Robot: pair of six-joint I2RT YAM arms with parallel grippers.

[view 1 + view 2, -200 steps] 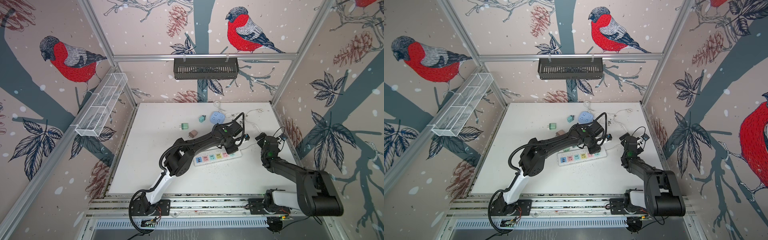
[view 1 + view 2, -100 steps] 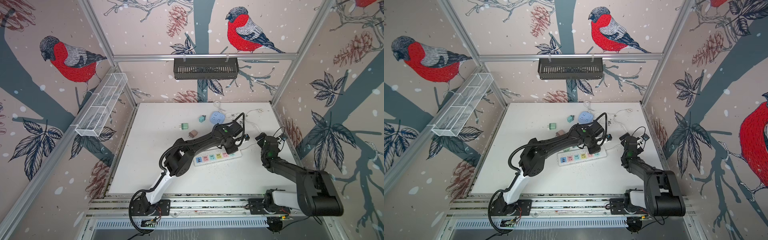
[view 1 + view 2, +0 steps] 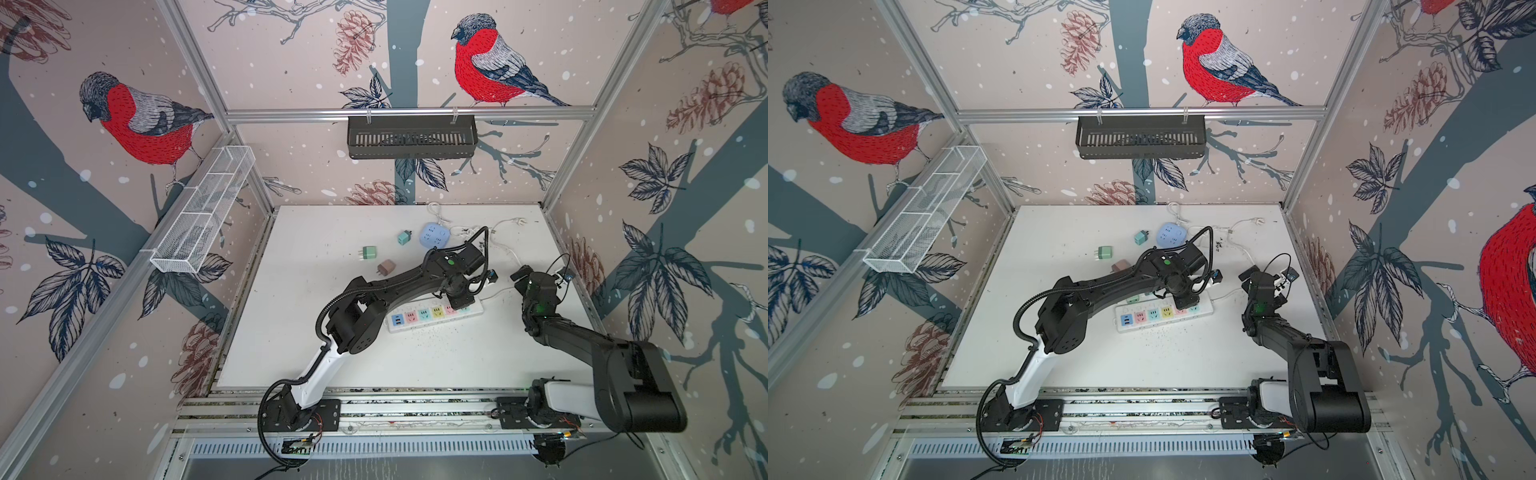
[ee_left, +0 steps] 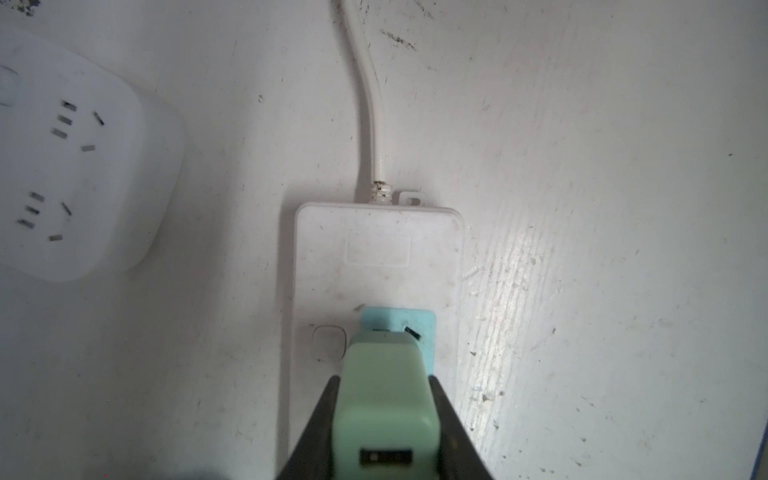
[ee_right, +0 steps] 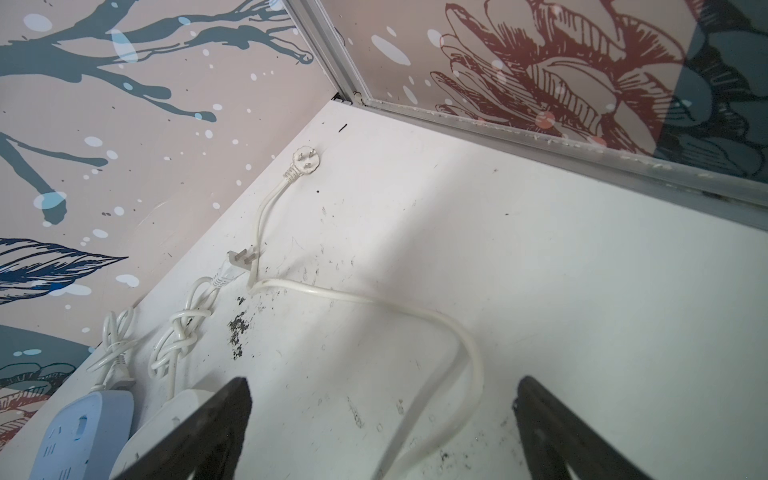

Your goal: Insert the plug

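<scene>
The pale green plug (image 4: 386, 399) still has slots showing beyond its front, so next I will push my left gripper down, slightly toward the cord, onto the light blue socket (image 4: 400, 321) before I release the plug.
A pale green plug (image 4: 386, 399) with a USB port on its back is clamped between the black fingers (image 4: 320, 419) of my left gripper (image 4: 384, 380), which is shut on it. Its front end sits against the light blue socket (image 4: 419, 322), the socket nearest the cord end of the white power strip (image 4: 374, 257). The prongs are hidden. In both top views the left gripper (image 3: 461, 300) (image 3: 1185, 298) points down on the right end of the strip (image 3: 432, 316) (image 3: 1158, 312). My right gripper (image 3: 521, 275) (image 3: 1248, 276) (image 5: 382, 436) hangs open to the right of the strip, holding nothing.
A blue socket cube (image 3: 434, 235) (image 5: 79, 436) lies behind the strip. Loose teal (image 3: 403, 237), green (image 3: 369, 252) and brown (image 3: 386, 267) chargers lie on the left. White cords (image 5: 415, 307) with bare plugs trail to the back right corner. A black basket (image 3: 411, 137) hangs on the back wall.
</scene>
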